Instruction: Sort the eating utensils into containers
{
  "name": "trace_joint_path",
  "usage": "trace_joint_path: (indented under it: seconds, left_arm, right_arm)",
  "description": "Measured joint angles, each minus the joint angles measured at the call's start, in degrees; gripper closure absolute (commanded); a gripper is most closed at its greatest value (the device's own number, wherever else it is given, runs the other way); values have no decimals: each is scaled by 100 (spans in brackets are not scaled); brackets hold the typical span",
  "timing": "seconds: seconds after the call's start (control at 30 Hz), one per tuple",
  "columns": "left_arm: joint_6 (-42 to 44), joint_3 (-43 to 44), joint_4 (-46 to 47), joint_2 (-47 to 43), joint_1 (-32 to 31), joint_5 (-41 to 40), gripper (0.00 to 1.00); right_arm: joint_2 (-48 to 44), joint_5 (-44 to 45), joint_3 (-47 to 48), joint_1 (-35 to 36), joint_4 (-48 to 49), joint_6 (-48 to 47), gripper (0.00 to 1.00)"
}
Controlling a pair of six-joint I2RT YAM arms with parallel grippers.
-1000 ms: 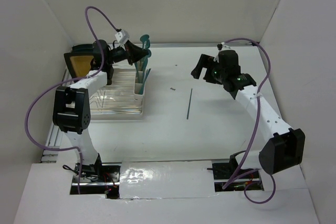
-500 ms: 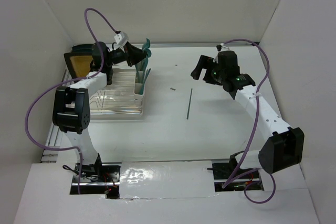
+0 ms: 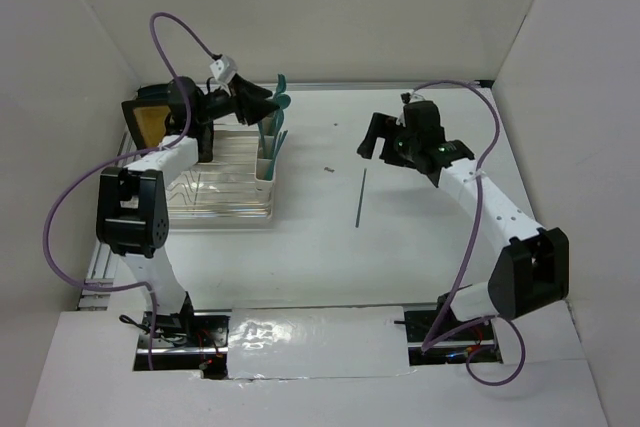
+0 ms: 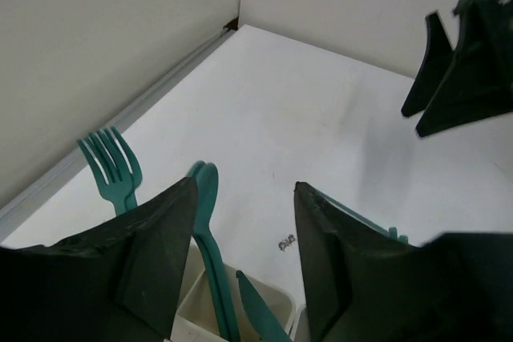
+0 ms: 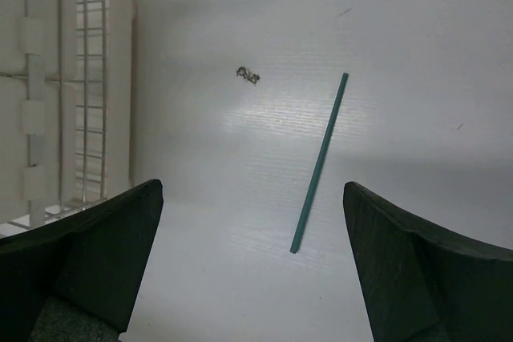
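Next, my right gripper lowers and draws back onto the thin teal stick's near end (image 3: 358,221) (image 5: 299,238), since it lies flat on the tabletop below my open fingertips.
Several teal eating utensils (image 3: 276,117) stand in the cream containers (image 3: 266,162) at the dish rack's right edge. The left wrist view shows a fork (image 4: 114,167), a spoon (image 4: 204,198) and a knife (image 4: 260,310) rising out of the containers (image 4: 276,298). My left gripper (image 3: 262,107) (image 4: 244,198) hovers just above them, open, its fingers touching nothing. A thin teal stick (image 3: 361,197) (image 5: 321,162) lies flat on the table. My right gripper (image 3: 378,137) (image 5: 252,188) hangs wide open above the stick and holds nothing.
The clear wire-ribbed dish rack (image 3: 220,182) (image 5: 64,78) sits at the left. A dark-framed yellow object (image 3: 150,122) stands in its back left part. A small dark speck (image 3: 328,169) (image 5: 248,75) lies between rack and stick. White walls close in the back and sides.
My left gripper has opened and drawn back slightly left; the teal utensil it held up now sits lower in the containers. My right gripper has shifted a little to the left.
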Motion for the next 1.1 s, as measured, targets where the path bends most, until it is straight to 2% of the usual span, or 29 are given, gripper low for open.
trace_joint_path:
  seconds: [0.03,0.2,0.33,0.37,0.47,0.7,1.07,1.1]
  left_arm:
    - [-9,39,-48,-48,17,-7,31]
    - [192,699,-911,-437,59,-426,27]
    - [640,1294,-1888,-1040,68,-938,22]
    - [776,1322,-2094,-1272,57,-1110,19]
    - [1200,1158,-2553,-2124,2,-1626,14]
    - [1834,632,-3407,-3816,-48,-2588,12]
    - [2245,70,-4581,-4529,-48,-3270,8]
    - [2249,70,-4649,-4529,-48,-3283,8]
  right_arm:
    - [94,4,0,26,0,2,0]
    - [741,107,0,256,-9,105,7]
    - [1384,442,116,570,-149,240,24]
    - [1591,555,179,656,-201,278,33]
    - [2057,833,251,846,-334,363,43]
    - [2271,1244,251,1043,-667,575,49]
    - [2371,1467,-275,1281,-610,922,71]
    - [2378,1482,-275,1303,-575,938,77]
